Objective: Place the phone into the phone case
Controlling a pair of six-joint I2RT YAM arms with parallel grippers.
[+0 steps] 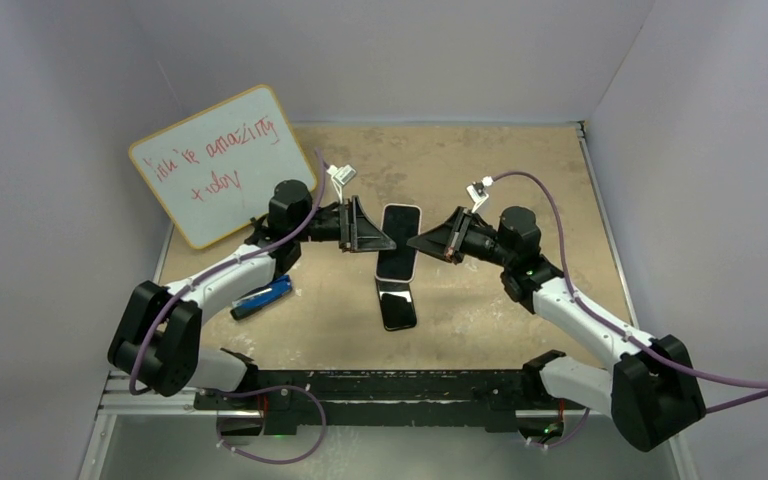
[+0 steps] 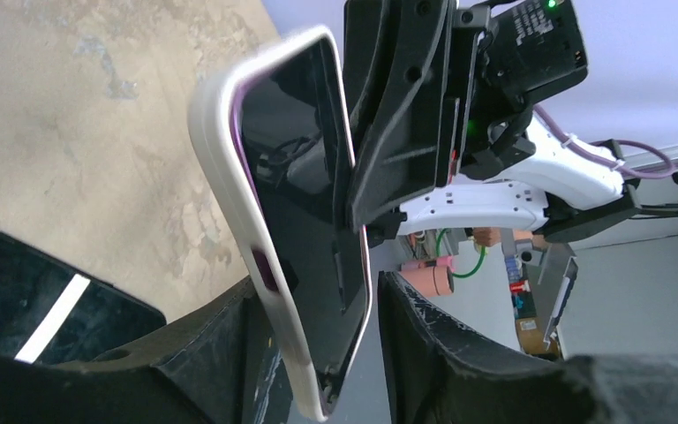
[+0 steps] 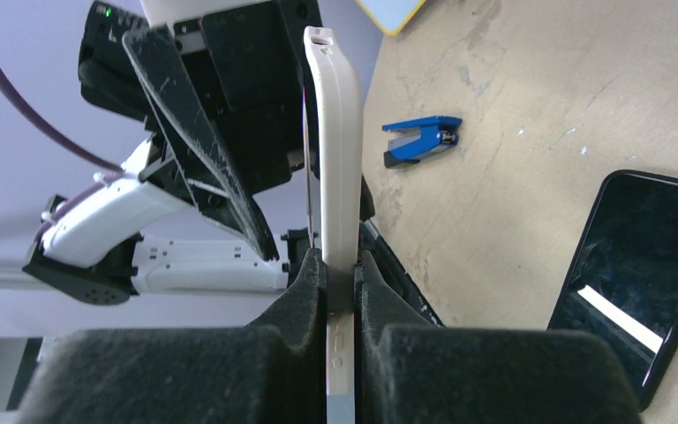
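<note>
My right gripper will next move back and down, toward the right in the top view, to let go of the case (image 1: 398,242) beside the phone, because the tabletop is bare there.
The white phone case (image 1: 398,242), with a dark glossy inner face, is held flat, dark face up, above the table between both grippers. My right gripper (image 1: 422,241) is shut on its rim; the right wrist view shows the case (image 3: 335,159) pinched between the pads (image 3: 341,265). My left gripper (image 1: 375,232) is open and straddles the opposite edge of the case (image 2: 229,177). Its fingers (image 2: 318,300) stand either side, with a gap on the right. The black phone (image 1: 397,307) lies flat, screen up, on the table below the case. It also shows in the left wrist view (image 2: 44,305) and in the right wrist view (image 3: 644,256).
A whiteboard (image 1: 222,165) with red writing leans at the back left. A blue tool (image 1: 260,297) lies near the left arm and also shows in the right wrist view (image 3: 419,139). The tan table (image 1: 520,170) is walled on three sides.
</note>
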